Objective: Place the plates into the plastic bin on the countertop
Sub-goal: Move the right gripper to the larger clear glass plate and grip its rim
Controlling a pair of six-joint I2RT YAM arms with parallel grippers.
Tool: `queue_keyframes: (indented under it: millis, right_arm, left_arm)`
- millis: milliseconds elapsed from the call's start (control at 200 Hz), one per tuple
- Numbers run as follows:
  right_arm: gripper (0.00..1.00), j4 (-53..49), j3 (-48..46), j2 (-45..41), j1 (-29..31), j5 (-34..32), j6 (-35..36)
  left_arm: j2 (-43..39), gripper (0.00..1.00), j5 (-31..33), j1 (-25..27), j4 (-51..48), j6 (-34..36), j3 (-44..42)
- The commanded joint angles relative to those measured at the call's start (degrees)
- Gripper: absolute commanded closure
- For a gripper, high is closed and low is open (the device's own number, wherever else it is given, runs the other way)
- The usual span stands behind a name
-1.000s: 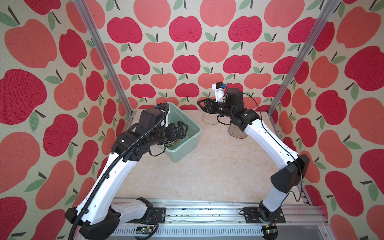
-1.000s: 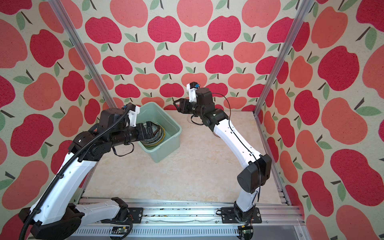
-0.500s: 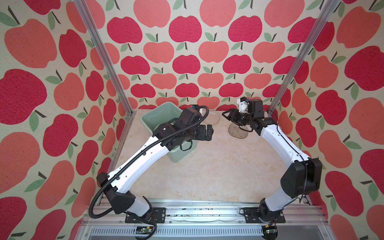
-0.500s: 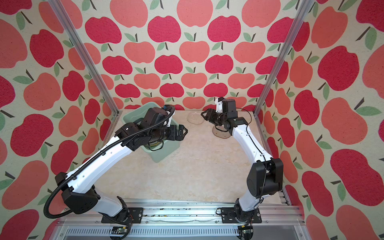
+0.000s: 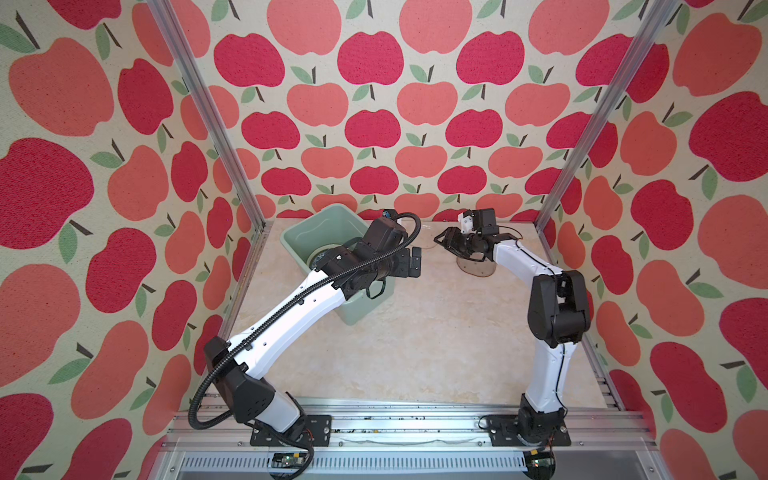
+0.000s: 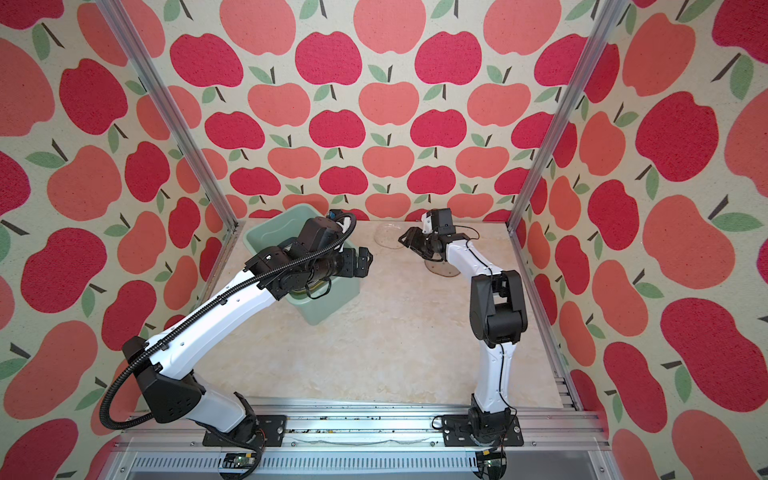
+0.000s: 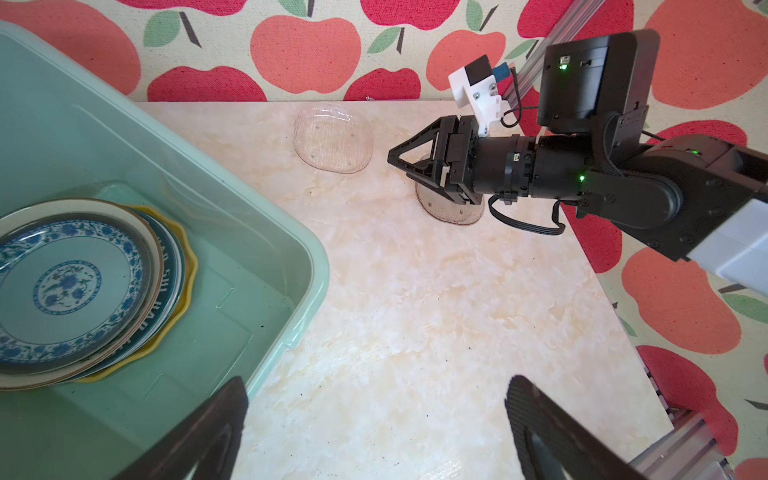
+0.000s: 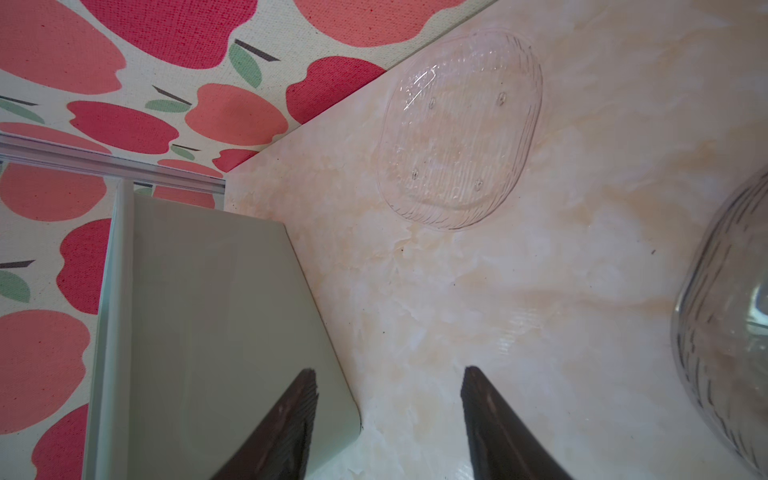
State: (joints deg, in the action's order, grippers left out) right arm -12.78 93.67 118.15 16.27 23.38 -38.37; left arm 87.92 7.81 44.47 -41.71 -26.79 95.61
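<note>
I need to move my right gripper outward and lower it next, with its open fingers on both sides of the clear glass plate's rim [image 6: 399, 245] [image 8: 500, 205] nearest the smoky plate, away from the wall. That part of the plate's rim is lower than my right gripper and farther outward.
The mint-green plastic bin [image 5: 293, 237] [image 6: 257, 235] stands at the back left of the countertop [image 5: 415, 353]. A stack of plates [image 7: 70, 286] lies inside it, a blue-patterned white one on top. On the countertop lie a clear glass plate [image 7: 332, 139] [image 8: 457, 129] [image 6: 388, 235] near the back wall and a smoky glass plate [image 5: 478, 268] [image 6: 444, 269] [image 8: 731, 332]. My left gripper [image 5: 415, 262] [image 7: 376, 386] is open and empty, just past the bin's right rim. My right gripper [image 5: 440, 241] [image 8: 388, 374] is open and empty, hovering above the smoky plate's edge, beside the clear one.
Apple-patterned walls and aluminium posts [image 5: 598, 116] close in the back and sides. An aluminium rail [image 5: 395, 419] with both arm bases runs along the front. My left arm lies across the bin's near half. The two grippers face each other a short way apart.
My left gripper swung right, from over the bin's inside to past its right rim. My right gripper drew back to the right and came lower, over the smoky plate.
</note>
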Motion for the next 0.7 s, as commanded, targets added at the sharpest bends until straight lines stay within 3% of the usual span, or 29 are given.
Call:
queue_keyframes:
  millis: [0, 320, 695]
  right_arm:
    - [0.41, 0.8, 5.1, 4.4, -0.5, -0.3, 1.4]
    - [0.42, -0.3, 12.1, 14.2, -2.2, -1.5, 3.3]
    - [0.52, 0.5, 19.0, 22.4, -2.3, -1.8, 2.7]
  left_arm:
    - [0.6, 0.01, 2.3, -1.9, -0.6, 1.1, 0.5]
    - [2.0, 0.01, 4.6, -4.4, 2.5, 1.7, -0.2]
    - [3.8, 0.01, 4.1, -4.8, 2.3, 2.3, 1.1]
